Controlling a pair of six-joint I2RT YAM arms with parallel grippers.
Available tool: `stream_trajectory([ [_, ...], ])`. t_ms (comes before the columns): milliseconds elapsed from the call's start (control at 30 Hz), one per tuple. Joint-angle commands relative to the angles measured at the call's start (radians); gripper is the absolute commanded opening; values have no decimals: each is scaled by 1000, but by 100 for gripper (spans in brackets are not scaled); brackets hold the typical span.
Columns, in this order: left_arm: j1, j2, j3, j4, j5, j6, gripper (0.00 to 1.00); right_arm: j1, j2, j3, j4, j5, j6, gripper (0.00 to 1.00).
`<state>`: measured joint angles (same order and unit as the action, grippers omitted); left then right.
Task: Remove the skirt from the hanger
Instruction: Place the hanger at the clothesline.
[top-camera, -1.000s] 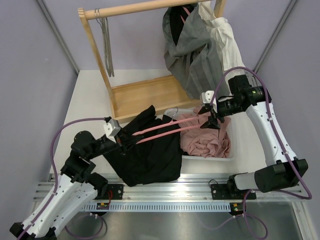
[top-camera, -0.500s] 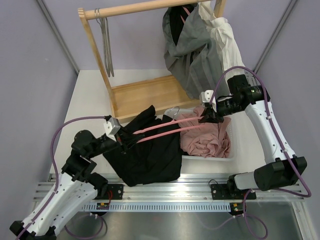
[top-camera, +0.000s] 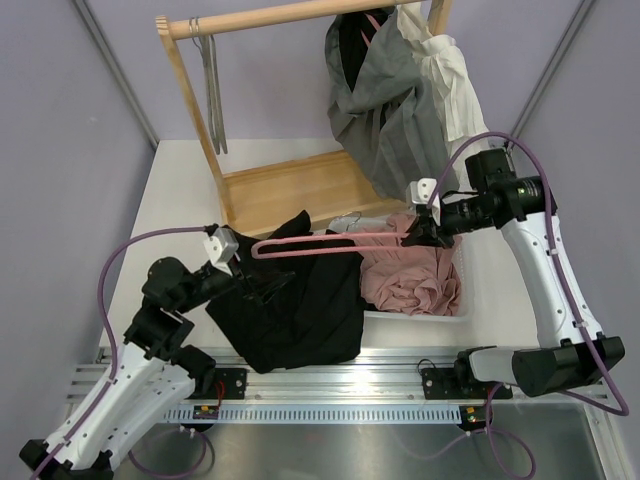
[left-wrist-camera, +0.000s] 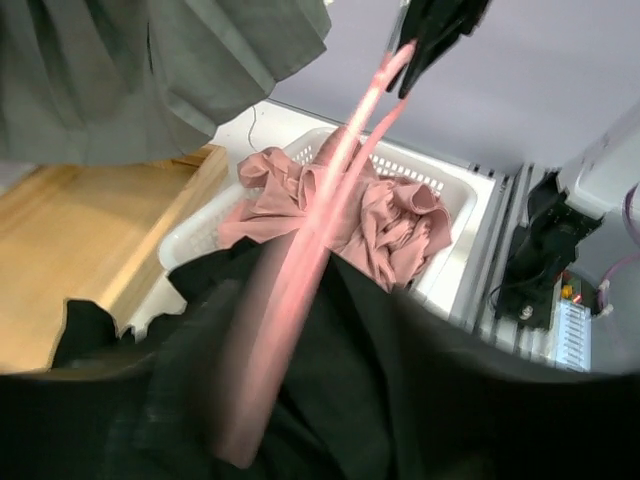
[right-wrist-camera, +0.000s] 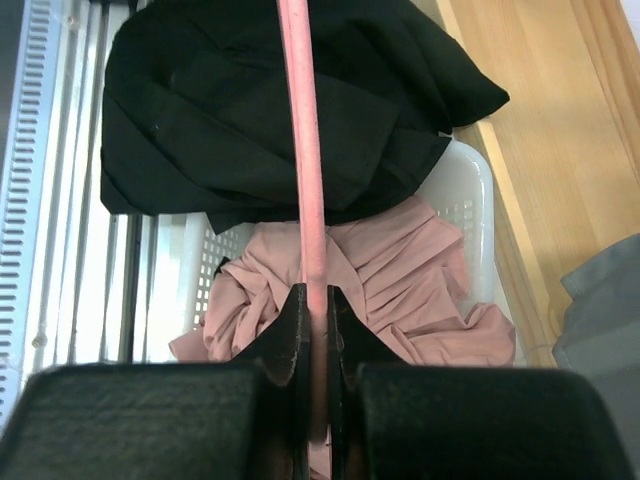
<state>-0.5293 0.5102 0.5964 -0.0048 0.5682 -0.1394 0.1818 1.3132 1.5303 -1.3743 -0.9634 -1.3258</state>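
The bar's bare part (top-camera: 262, 17) is above and outward of the robot's right gripper, so the gripper next rises outward, turns and lets go of the pink hanger (top-camera: 330, 240) there.
The pink hanger (top-camera: 330, 240) hangs level above the black skirt (top-camera: 300, 310), which lies in a heap on the table and over the basket's left edge. My right gripper (top-camera: 418, 233) is shut on the hanger's right end; in the right wrist view its fingers (right-wrist-camera: 295, 320) pinch the pink bar (right-wrist-camera: 305, 150) above the pink garment. My left gripper (top-camera: 262, 282) sits high over the skirt, open, near the hanger's left end and apart from it. In the left wrist view the blurred hanger (left-wrist-camera: 330, 200) runs away over the black skirt (left-wrist-camera: 400, 400); the fingers are hard to make out.
A white basket (top-camera: 412, 317) holds a crumpled pink garment (top-camera: 410, 275) under the right gripper. Behind stands a wooden rack (top-camera: 290, 190) with a grey garment (top-camera: 385, 110), a white garment (top-camera: 450, 80) and bare metal hangers (top-camera: 212, 95) on its rail.
My left gripper let go of the hanger's left end. The right gripper shut on the right end and kept hold of the hanger above the skirt.
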Motion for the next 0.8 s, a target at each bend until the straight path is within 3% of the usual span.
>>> stream_trajectory([
  [0,-3,8,51,26,-88,-17,84,-4,-22,59,-263,-74,77,0],
  [133,-1,-19,97,-26,-204,20,99,-4,-15,103,-234,-72,154,0],
  [200,-1,-39,138,-81,-295,27,99,-4,-23,114,-200,-74,255,0],
  [333,-1,-79,190,-193,-442,43,99,-2,-69,120,66,-6,543,0],
  [467,-3,-119,180,-242,-475,44,99,1,-95,106,326,152,886,0],
  [533,-1,-136,160,-264,-488,26,99,27,-95,119,429,221,960,0],
  [633,-3,-153,134,-287,-513,-8,99,137,-66,163,497,461,1052,0],
  [767,-1,-188,108,-296,-530,-42,99,246,12,237,560,647,1178,0],
])
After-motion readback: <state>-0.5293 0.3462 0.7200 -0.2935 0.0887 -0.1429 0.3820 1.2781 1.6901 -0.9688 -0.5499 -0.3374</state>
